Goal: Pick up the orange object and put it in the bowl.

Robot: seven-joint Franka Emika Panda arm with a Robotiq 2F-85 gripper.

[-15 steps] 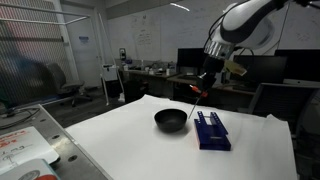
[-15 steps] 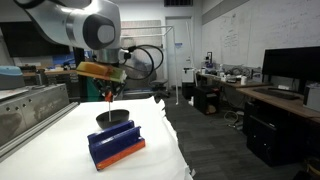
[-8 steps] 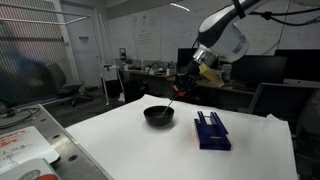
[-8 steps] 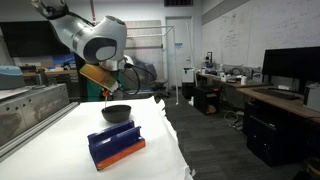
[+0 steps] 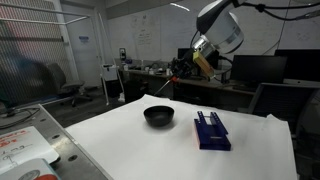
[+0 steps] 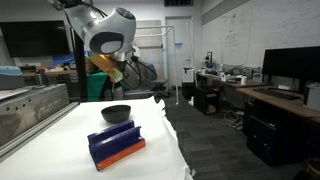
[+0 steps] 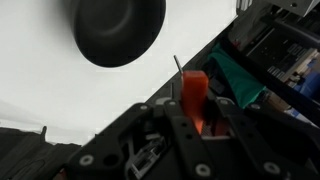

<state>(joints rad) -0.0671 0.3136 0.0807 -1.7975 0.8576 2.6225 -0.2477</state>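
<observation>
The orange object should next move with my gripper toward the black bowl and down, low over its opening (image 5: 158, 114) (image 7: 118, 24).
The black bowl (image 5: 158, 116) sits on the white table and shows in both exterior views (image 6: 116, 114). In the wrist view it lies at the top (image 7: 118, 30). My gripper (image 7: 192, 128) is shut on the thin orange object (image 7: 193, 93), which sticks out from between the fingers. In both exterior views the gripper (image 5: 186, 67) (image 6: 106, 66) hangs well above the table, higher than the bowl and off to its side. The orange object is too small to make out clearly there.
A dark blue rectangular rack (image 5: 211, 131) lies on the table beside the bowl; an exterior view shows its orange side (image 6: 116, 144). The white table (image 5: 120, 145) has edges close by. Desks, monitors and chairs stand behind.
The arm has risen and swung away from beside the bowl, still holding the orange object. The bowl has slid to the left in exterior view 1, and the rack has not moved.
</observation>
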